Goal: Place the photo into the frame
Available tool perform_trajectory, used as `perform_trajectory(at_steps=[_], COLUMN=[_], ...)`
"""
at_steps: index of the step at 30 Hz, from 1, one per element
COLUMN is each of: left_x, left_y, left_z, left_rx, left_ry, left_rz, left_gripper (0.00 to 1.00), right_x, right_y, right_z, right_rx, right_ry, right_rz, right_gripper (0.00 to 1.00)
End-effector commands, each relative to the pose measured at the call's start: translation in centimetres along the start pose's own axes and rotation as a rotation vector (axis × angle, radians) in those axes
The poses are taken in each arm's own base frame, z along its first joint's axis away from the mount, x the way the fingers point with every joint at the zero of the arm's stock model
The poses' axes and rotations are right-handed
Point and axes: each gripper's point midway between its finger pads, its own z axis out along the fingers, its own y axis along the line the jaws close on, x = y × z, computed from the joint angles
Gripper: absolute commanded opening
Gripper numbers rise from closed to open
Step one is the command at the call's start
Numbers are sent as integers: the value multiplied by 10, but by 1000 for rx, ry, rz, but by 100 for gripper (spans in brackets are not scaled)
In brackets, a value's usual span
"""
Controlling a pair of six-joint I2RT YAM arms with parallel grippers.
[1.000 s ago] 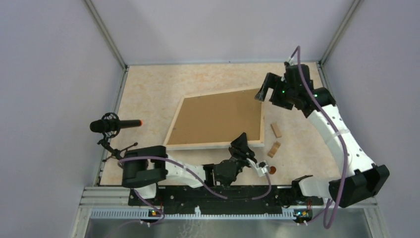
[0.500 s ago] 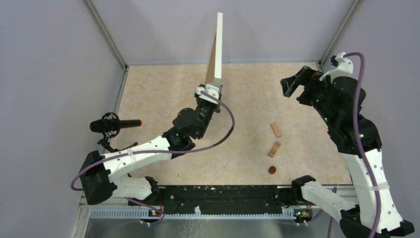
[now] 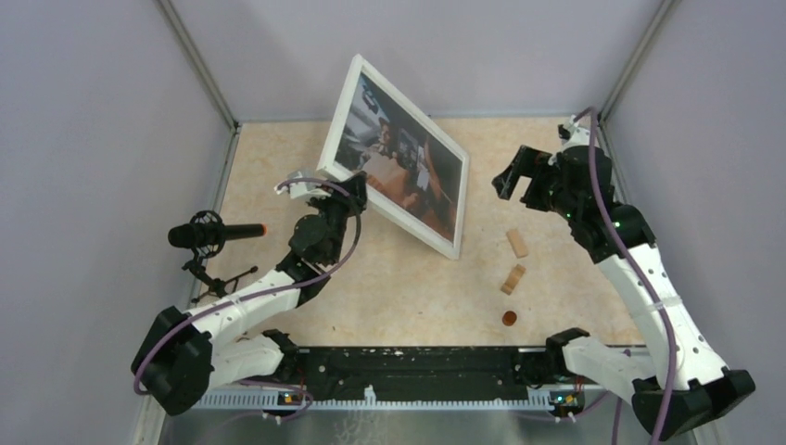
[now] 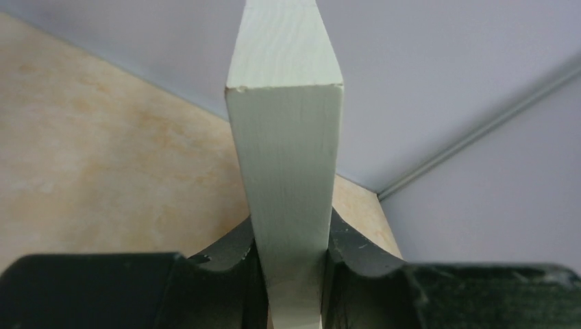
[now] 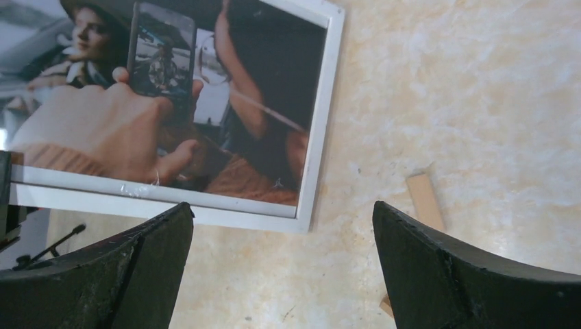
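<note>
My left gripper will go down next, set the tilted frame level on the bare tabletop below the gripper and release it there, because the photo (image 3: 399, 162) is already inside.
The photo (image 3: 399, 162), a dark scene of a hand holding a phone, sits inside the pale frame (image 3: 408, 222). Both are held up off the table, tilted, with the picture side facing the top camera. My left gripper (image 3: 350, 183) is shut on the frame's lower left edge. In the left wrist view that pale slat (image 4: 288, 157) stands pinched between the black fingers of the left gripper (image 4: 291, 274). My right gripper (image 3: 519, 171) hovers open to the right, apart from the frame. Its wrist view shows the photo (image 5: 171, 103) and the frame corner (image 5: 318, 123) beyond the empty right gripper (image 5: 282, 226).
Two small wooden blocks (image 3: 516, 243) (image 3: 513, 278) and a small brown disc (image 3: 509, 317) lie on the table at the right. One block (image 5: 425, 202) shows in the right wrist view. A microphone (image 3: 209, 234) on a stand sits at the left edge. Grey walls enclose the table.
The frame lay back-up on the table; my left arm lifted it on edge, then turned the picture side toward the camera. My right gripper drew back to the right, then came back, and stayed open.
</note>
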Motion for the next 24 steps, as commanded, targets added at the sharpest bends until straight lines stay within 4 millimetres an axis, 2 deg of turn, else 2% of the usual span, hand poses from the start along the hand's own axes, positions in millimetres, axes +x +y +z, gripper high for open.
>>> perform_trajectory(at_steps=[1, 6, 11, 14, 18, 24], left_x=[-53, -33, -11, -2, 5, 11], left_y=[34, 88, 127, 145, 156, 167], left_z=[-14, -19, -31, -35, -34, -28], left_rx=[-22, -143, -233, -271, -301, -407], left_ry=[-222, -196, -166, -148, -125, -66], left_rz=[-251, -238, -221, -224, -211, -154], left_gripper=[0, 0, 0, 0, 0, 0], right_x=[41, 101, 151, 161, 166, 177], right_y=[24, 37, 26, 25, 31, 25], right_z=[46, 100, 148, 167, 185, 205], right_rx=[-153, -274, -285, -310, -361, -334], right_ry=[155, 390, 528, 549, 560, 574], right_rz=[26, 83, 152, 178, 201, 224], right_gripper=[99, 99, 99, 99, 98, 83])
